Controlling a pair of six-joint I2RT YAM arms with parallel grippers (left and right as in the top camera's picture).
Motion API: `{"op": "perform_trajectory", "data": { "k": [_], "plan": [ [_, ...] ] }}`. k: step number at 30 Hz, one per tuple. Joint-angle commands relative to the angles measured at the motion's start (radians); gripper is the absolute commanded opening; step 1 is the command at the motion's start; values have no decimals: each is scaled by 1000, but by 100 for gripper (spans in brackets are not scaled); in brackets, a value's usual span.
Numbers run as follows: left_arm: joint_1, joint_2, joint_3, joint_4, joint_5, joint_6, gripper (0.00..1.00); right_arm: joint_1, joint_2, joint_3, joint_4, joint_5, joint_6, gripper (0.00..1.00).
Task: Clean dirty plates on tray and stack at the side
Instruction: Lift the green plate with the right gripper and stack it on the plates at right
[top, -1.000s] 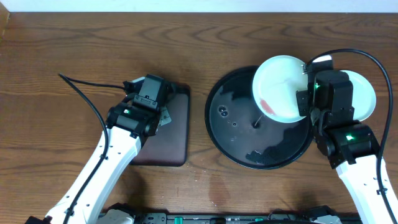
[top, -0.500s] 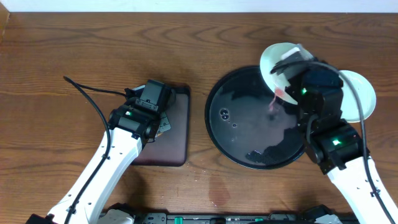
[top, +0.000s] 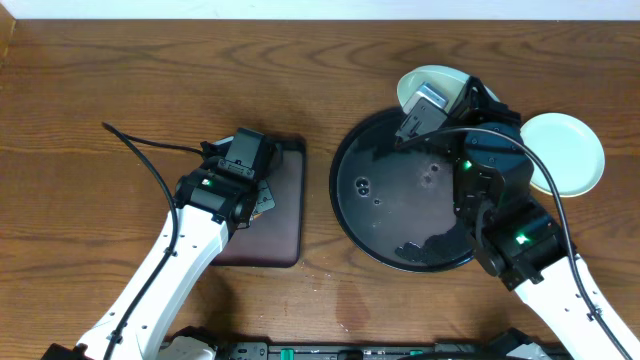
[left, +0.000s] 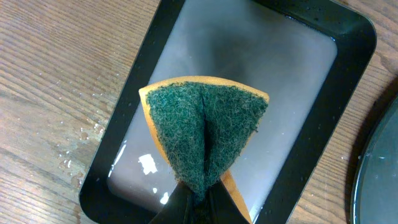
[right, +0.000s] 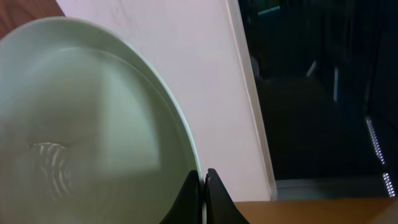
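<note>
My right gripper should next move down and to the right in the overhead view and turn its plate flat onto the mint-blue plate (top: 568, 150). That will stack them beside the tray.
My right gripper (right: 203, 182) is shut on the rim of a pale plate (right: 81, 124), which it holds raised and tipped on edge. In the overhead view that plate (top: 412, 82) shows above the far rim of the round black tray (top: 380, 215), mostly hidden by my right arm. No plates lie on the tray, only water drops. A mint-blue plate (top: 568, 150) lies on the wood to the tray's right. My left gripper (left: 199, 194) is shut on a folded green-and-yellow sponge (left: 202, 124) and holds it over the rectangular tray. It also shows in the overhead view (top: 262, 193).
The smaller rectangular black tray (left: 351, 74) holds shallow water and sits left of the round tray (top: 290, 245). A black cable (top: 150, 160) loops above the wood along my left arm. A white wall edges the table's far side.
My right gripper, already holding the smeared plate above the round tray, has tipped it up on edge and swung left over the tray's far rim. The left arm has barely moved.
</note>
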Motion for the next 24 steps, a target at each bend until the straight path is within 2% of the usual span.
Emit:
{"op": "perform_trajectory", "data": {
  "k": [1, 10, 13, 18, 21, 24],
  "plan": [
    [4, -16, -6, 0, -5, 17, 7, 23, -1, 7, 8, 4, -32, 1],
    [4, -15, -6, 0, -5, 17, 7, 23, 40, 7, 0, 5, 0, 1],
    [4, -11, -6, 0, -5, 17, 7, 14, 70, 7, -1, 5, 83, 1],
    [4, 8, -8, 0, -5, 17, 7, -74, 180, 7, -33, -80, 351, 1],
    [4, 21, -11, 1, -5, 17, 8, -112, 240, 7, -102, -153, 432, 1],
    [4, 30, -14, 0, -5, 17, 8, -119, 280, 7, -124, -132, 484, 1]
  ]
}}
